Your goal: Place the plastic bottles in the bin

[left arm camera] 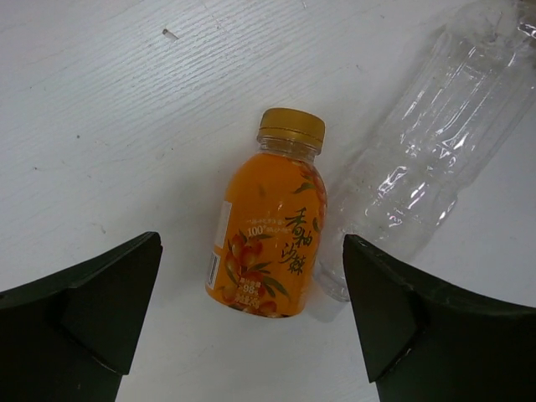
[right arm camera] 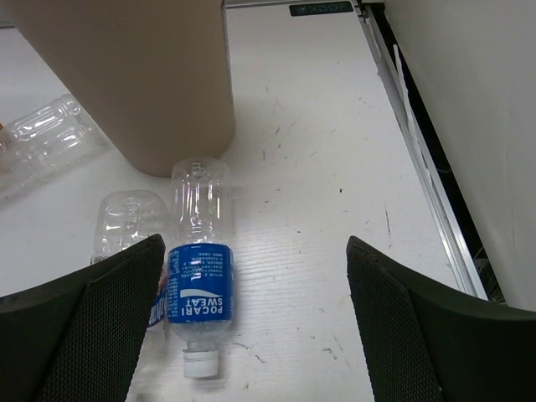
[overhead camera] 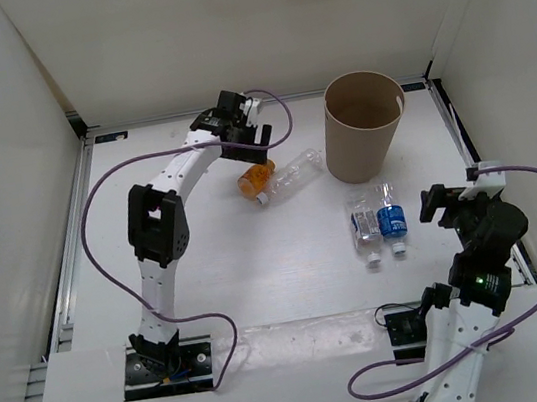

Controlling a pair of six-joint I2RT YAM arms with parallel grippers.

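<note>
The orange-tinted bottle is below my left gripper, lined up between its open fingers, so I should lower the fingers around the orange-tinted bottle's printed body (overhead camera: 254, 181) (left arm camera: 268, 234) and close them.
The orange-tinted bottle (overhead camera: 257, 178) lies on the table beside the longer clear bottle (overhead camera: 297, 172), left of the tan bin (overhead camera: 366, 124). My left gripper (overhead camera: 245, 144) hovers over the orange bottle, open and empty; in the left wrist view (left arm camera: 251, 310) the orange bottle (left arm camera: 272, 230) lies between the jaws, and the clear bottle (left arm camera: 427, 142) touches its right side. The blue-label bottle (overhead camera: 392, 221) and pale-label bottle (overhead camera: 363, 227) lie side by side in front of the bin. My right gripper (right arm camera: 251, 318) is open and empty, just right of the blue-label bottle (right arm camera: 199, 268).
White walls enclose the table on three sides. A metal rail (right arm camera: 419, 142) runs along the right edge. The bin (right arm camera: 126, 75) stands upright just behind the two small bottles. The pale-label bottle (right arm camera: 126, 222) is partly behind my right gripper's left finger.
</note>
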